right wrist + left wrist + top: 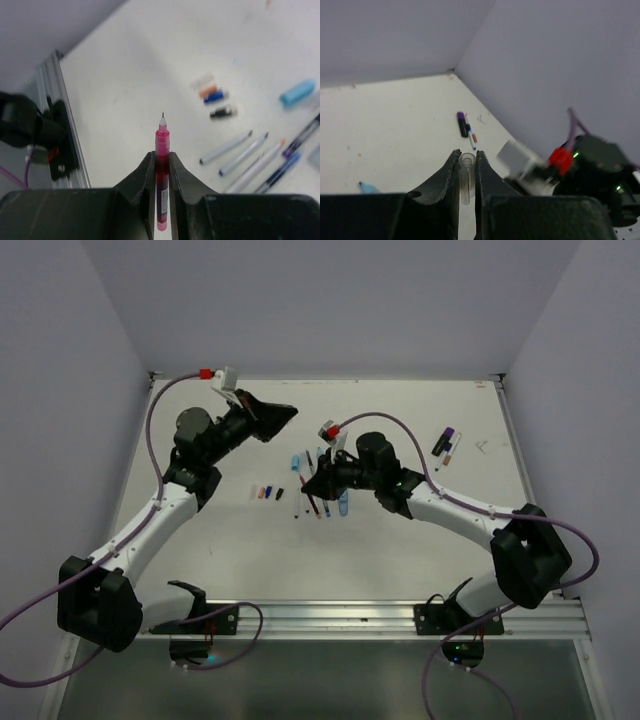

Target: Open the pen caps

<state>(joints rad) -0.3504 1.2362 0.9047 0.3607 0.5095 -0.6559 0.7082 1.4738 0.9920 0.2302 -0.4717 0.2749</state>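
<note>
My right gripper swings outward and lower next to release the red pen [162,146] beside the light-blue pen, since the light-blue pen lies below and outward of it.
My left gripper [287,416] is raised above the table's far left part. In the left wrist view it [466,154] is shut on a clear pen cap [466,176]. My right gripper [311,484] hovers over the middle; in the right wrist view it [161,156] is shut on an uncapped red pen [162,146], tip pointing away. Loose caps lie in a row: clear [202,80], orange [207,91], blue [215,96] and black [223,112]. Several uncapped pens [250,154] lie side by side below the right gripper [325,480].
A light-blue cap [297,93] lies beside the pens. A purple-capped marker [443,440] and a thin pen [451,452] lie at the far right, also in the left wrist view [463,124]. An aluminium rail [330,618] runs along the near edge. Grey walls enclose the table.
</note>
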